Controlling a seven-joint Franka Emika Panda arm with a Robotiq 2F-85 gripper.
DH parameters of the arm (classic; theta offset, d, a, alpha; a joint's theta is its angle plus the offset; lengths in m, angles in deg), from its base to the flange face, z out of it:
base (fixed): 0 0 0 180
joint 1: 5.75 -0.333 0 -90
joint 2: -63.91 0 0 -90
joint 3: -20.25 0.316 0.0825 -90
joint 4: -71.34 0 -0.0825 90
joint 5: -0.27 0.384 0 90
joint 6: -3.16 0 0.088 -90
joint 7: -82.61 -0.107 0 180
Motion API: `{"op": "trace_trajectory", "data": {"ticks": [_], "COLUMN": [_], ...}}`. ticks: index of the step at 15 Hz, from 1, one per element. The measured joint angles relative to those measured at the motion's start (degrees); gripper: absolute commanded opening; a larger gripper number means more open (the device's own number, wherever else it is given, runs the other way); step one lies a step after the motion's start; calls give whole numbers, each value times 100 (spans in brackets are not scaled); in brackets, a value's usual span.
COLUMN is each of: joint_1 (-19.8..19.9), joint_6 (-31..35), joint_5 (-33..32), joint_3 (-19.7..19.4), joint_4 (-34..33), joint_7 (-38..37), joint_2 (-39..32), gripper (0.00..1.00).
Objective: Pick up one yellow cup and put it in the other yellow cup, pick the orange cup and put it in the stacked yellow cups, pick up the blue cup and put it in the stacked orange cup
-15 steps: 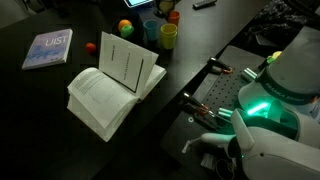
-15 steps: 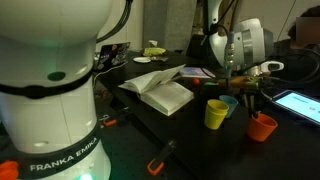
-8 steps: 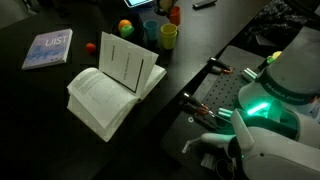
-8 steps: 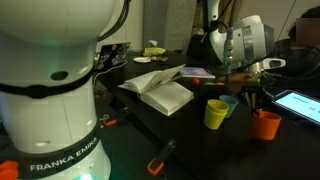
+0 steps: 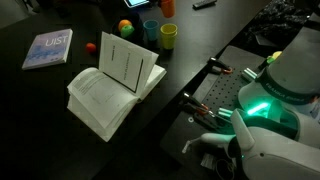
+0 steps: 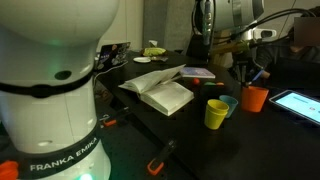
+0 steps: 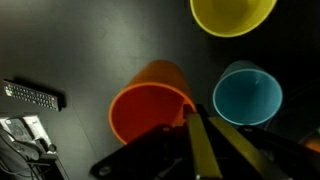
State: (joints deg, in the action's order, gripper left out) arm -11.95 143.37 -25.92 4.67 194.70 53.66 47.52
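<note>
The gripper raises the orange cup (image 6: 254,98) next, carries it back over the yellow cup's opening (image 6: 217,104), lowers it in and releases. That opening lies back from the gripper.
My gripper (image 7: 191,118) is shut on the rim of the orange cup (image 7: 150,100), one finger inside it and one outside. The orange cup (image 6: 254,98) hangs tilted just above the table under the gripper (image 6: 249,82). It also shows at the far table edge (image 5: 167,6). The yellow cups (image 6: 216,113) stand upright and look like a single cup, seen in the wrist view (image 7: 232,15) and on the dark table (image 5: 168,35). The blue cup (image 6: 230,103) stands right behind them; it is next to the orange cup in the wrist view (image 7: 247,95) and below the yellow.
An open white book (image 5: 112,85) lies mid-table. A pale booklet (image 5: 48,48), a small orange ball (image 5: 90,46) and a multicoloured ball (image 5: 125,27) lie beyond it. A remote (image 7: 32,95) and a tablet (image 6: 300,103) lie near the cups. The robot base (image 6: 55,110) fills the foreground.
The gripper has finished closing on the orange cup and lifted it off the table, carrying it up and toward the yellow and blue cups.
</note>
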Motion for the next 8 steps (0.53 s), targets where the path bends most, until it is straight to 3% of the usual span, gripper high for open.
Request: {"op": "trace_trajectory", "data": {"ticks": [4, 8], "joint_1": [36, 152], "joint_6": [-918, -1273], "joint_5": [395, 751], "joint_3": [389, 688], "joint_4": [72, 325], "joint_7": [107, 150], "joint_2": [553, 936], "gripper": [3, 3]}}
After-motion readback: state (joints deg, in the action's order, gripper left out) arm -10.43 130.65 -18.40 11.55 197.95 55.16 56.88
